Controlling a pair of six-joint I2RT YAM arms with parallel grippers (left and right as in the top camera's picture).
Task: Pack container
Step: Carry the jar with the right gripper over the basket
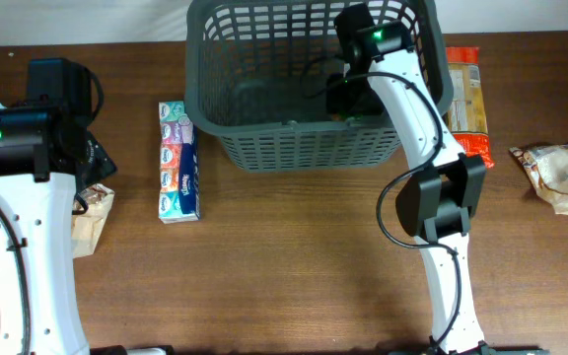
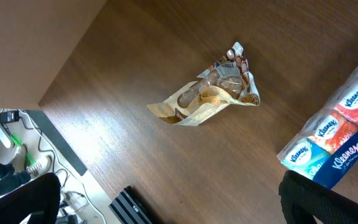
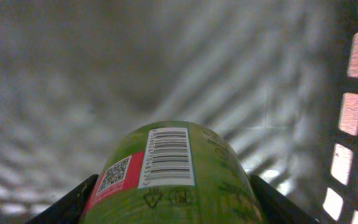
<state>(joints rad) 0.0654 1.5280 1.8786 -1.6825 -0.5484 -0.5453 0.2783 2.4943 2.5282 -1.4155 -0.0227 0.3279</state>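
The green can is already hanging inside the basket's slotted side, so my right gripper needs to move down a little further toward the basket's solid bottom point(image 1: 318, 110) point(image 3: 182, 102) next and release the can there.
The dark grey basket point(image 1: 294, 143) stands at the back middle of the table. My right gripper point(image 1: 348, 94) is down inside it, shut on a green can with a barcode label point(image 3: 173, 174); the basket's solid bottom point(image 3: 104, 74) and slotted wall point(image 3: 353, 124) show around it. My left gripper point(image 2: 166, 205) is open and empty above the table's left side, over a tan snack bag point(image 2: 213, 93), also in the overhead view point(image 1: 92, 217). A pack of Kleenex tissues point(image 1: 177, 163) lies left of the basket; its end shows in the left wrist view point(image 2: 337, 140).
An orange-and-tan food packet point(image 1: 464, 99) lies right of the basket. A crumpled snack bag point(image 1: 557, 176) lies at the far right. The table's front edge, with cables beyond it point(image 2: 17, 155), is close to the left arm.
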